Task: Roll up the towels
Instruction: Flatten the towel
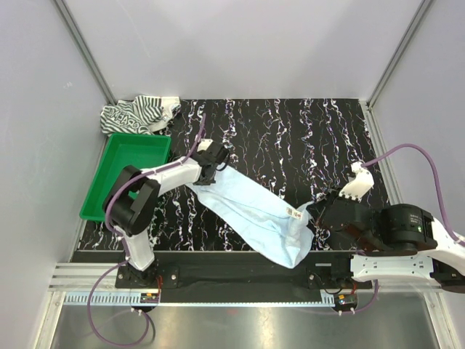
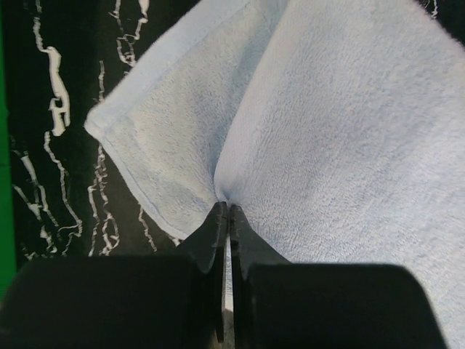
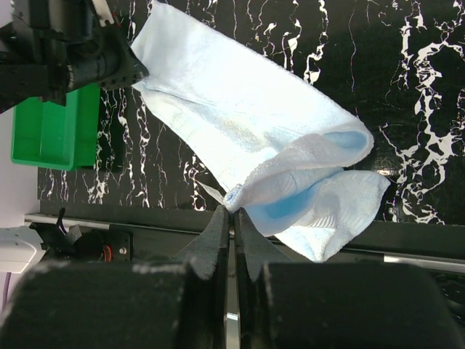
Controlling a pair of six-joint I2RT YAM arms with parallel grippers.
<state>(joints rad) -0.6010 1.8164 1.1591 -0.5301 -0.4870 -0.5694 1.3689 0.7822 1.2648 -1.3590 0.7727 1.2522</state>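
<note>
Next, my right gripper swings across and down to release the towel's folded end flat, as bare marbled table lies above it and to its right in the top view.
The light blue towel (image 1: 251, 211) is stretched diagonally across the black marbled table, from upper left to lower right. My left gripper (image 1: 213, 169) is shut on the towel's upper-left end, and the left wrist view shows the cloth (image 2: 327, 131) puckering into the closed tips of that gripper (image 2: 227, 209). My right gripper (image 1: 312, 214) is shut on a bunched corner near the label at the lower-right end. In the right wrist view the towel (image 3: 240, 116) folds and sags beside this gripper (image 3: 234, 211). The black-and-white striped towel (image 1: 138, 114) lies crumpled at the table's back left corner.
A green plastic tray (image 1: 127, 174) sits at the left edge of the table, just beside the left arm (image 1: 156, 185). The blue towel's lower end droops over the table's front edge (image 1: 218, 254). Grey walls enclose the table at the back and on both sides.
</note>
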